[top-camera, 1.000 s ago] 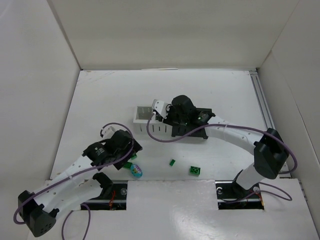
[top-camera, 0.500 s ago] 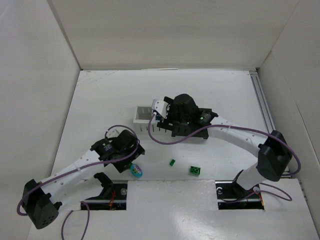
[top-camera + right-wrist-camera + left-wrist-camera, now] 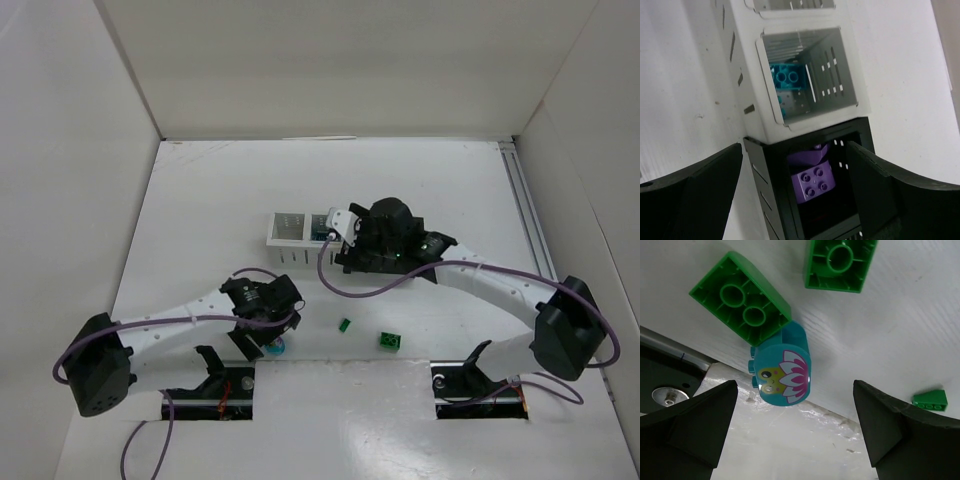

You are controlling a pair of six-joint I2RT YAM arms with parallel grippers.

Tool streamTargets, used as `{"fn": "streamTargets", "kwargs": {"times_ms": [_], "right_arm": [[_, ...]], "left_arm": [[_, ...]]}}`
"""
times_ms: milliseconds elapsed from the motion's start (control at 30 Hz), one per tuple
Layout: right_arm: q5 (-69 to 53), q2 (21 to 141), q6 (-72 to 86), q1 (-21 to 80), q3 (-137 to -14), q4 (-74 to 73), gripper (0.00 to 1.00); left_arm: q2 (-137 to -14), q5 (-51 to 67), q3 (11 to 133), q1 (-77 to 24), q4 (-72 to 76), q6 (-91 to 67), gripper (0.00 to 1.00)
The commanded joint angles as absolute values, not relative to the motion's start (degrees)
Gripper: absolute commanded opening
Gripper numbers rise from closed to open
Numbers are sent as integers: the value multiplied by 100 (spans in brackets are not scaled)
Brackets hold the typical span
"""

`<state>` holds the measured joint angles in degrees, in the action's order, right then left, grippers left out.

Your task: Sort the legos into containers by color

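Observation:
My left gripper goes down around the lego's printed end and closes next, since my open fingers already stand on either side of the teal rounded lego.
A teal rounded lego printed with a frog and a flower lies on the table just ahead of my open left gripper, whose fingers stand wide on either side with nothing between them. Two green legos lie studs down just beyond it, and a small green slope to the right. From above, my left gripper hovers over the teal lego. My right gripper is open above a black container holding purple legos. A teal brick sits in the white container beyond.
A second white container stands left of the first at mid-table. Two green legos lie near the front edge. White walls enclose the table, and a rail runs down its right side.
My right gripper has opened and shifted right over the black container. My left arm has swung right and toward the front edge, coming over the teal lego.

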<state>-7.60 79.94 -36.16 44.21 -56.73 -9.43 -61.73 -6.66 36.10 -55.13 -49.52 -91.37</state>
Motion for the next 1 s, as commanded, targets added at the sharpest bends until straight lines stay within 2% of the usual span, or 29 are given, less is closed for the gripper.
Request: {"fn": "streamTargets", "kwargs": {"times_ms": [0, 67, 167, 200, 233, 267, 500, 633, 733, 967], "right_arm": [[-1125, 7630, -3533, 4202, -5547, -677, 89], [-1187, 7559, -3533, 4140, -5494, -677, 89], [-1247, 7419, -3480, 4026, -5440, -677, 89], [-1248, 7418, -3480, 4025, -5440, -677, 89], [-1309, 7357, -3480, 3973, -5388, -677, 89], [-1310, 7356, -3480, 3920, -5388, -677, 89], [-1362, 7304, -3428, 3858, -5335, -624, 89], [-1362, 7304, -3428, 3806, -5335, -624, 89], [-1415, 7199, -3428, 3745, -5335, -624, 89], [-1468, 7198, -3428, 3744, -5282, -624, 89]], "left_arm": [[-6459, -976, 3884, -5599, -5317, -9650, 99], [-6696, -1168, 3964, -5599, -5317, -9650, 97], [-6820, -1239, 4096, -5599, -5239, -9650, 86], [-6820, -1239, 4096, -5599, -5186, -9650, 80], [-6820, -1239, 4035, -5599, -5116, -9650, 67], [-6820, -1239, 3938, -5599, -5046, -9650, 63], [-6627, -1291, 3771, -5599, -4755, -9650, 48], [-6521, -1406, 3823, -5599, -4755, -9598, 48], [-6582, -1406, 3771, -5599, -4754, -9545, 55], [-6758, -1406, 3709, -5599, -4562, -9563, 62]]}}
